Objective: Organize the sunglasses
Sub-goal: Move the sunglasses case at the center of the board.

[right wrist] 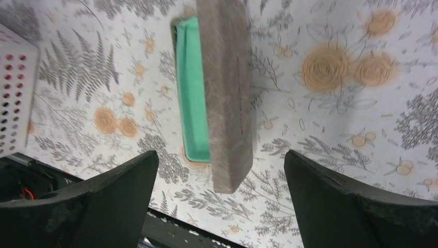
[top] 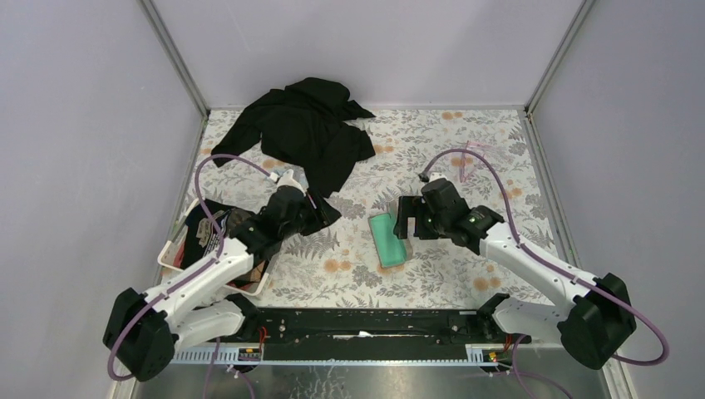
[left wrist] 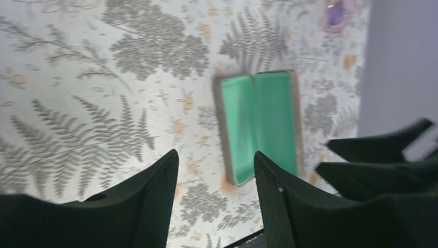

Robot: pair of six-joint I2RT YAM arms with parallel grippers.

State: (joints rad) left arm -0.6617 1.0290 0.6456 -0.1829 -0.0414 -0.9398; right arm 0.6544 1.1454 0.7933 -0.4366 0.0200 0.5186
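My right gripper moves down over the side's top edge and closes next, since the case's grey-brown side (top: 407, 247) (right wrist: 221, 121) stands upright in line with the open fingers' gap.
The grey-brown case (top: 387, 239) lies open in the middle of the table, green lining up. It also shows in the left wrist view (left wrist: 258, 124) and the right wrist view (right wrist: 225, 88), where its lid stands on edge. The pink sunglasses (top: 474, 151) lie small and blurred far back right, also at the top of the left wrist view (left wrist: 337, 13). My left gripper (top: 320, 213) (left wrist: 214, 155) is open and empty, left of the case. My right gripper (top: 405, 221) (right wrist: 221, 155) is open and empty, just right of and above the case.
A black garment (top: 303, 133) lies crumpled at the back left, reaching down to my left gripper. A white perforated basket (top: 173, 253) with dark items stands at the left edge, under the left arm; its corner shows in the right wrist view (right wrist: 13, 98).
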